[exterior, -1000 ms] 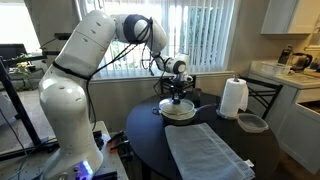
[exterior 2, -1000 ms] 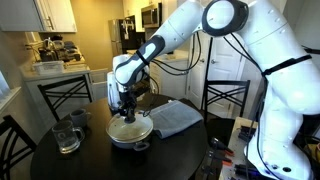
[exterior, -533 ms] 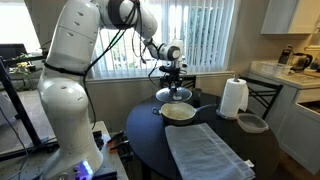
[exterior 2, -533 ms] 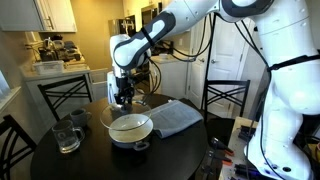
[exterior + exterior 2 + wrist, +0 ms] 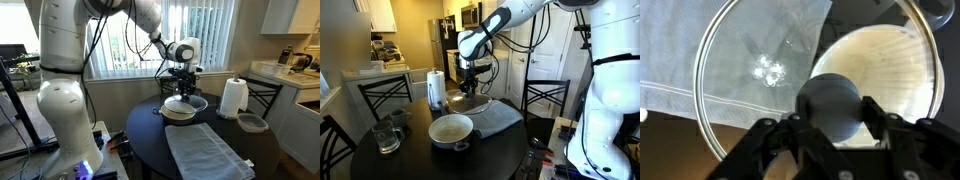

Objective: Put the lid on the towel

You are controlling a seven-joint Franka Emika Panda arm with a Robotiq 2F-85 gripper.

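Note:
I need to move my gripper down and to the left in the wrist view next, toward the towel's middle (image 5: 200, 146), staying clear of the pot (image 5: 176, 113) and lowering the lid.
My gripper (image 5: 183, 88) is shut on the dark knob of the round clear glass lid (image 5: 189, 102) and holds it in the air. The lid hangs over the edge of the light-coloured pot (image 5: 176, 113) and the far end of the grey-blue towel (image 5: 205, 150). In an exterior view the gripper (image 5: 470, 86) holds the lid (image 5: 473, 101) above the towel (image 5: 498, 119), beside the pot (image 5: 451, 128). In the wrist view the fingers (image 5: 830, 112) clamp the knob; the lid's glass (image 5: 750, 95) shows the towel (image 5: 690, 50) and the pot (image 5: 885, 70) beneath.
A white paper towel roll (image 5: 233, 97) stands on the round dark table (image 5: 145, 140), with a clear plastic container (image 5: 252, 123) near it. A glass mug (image 5: 387, 138) stands by the pot. Chairs stand around the table.
The gripper has lifted the lid off the pot and carried it sideways towards the towel. The pot now stands uncovered.

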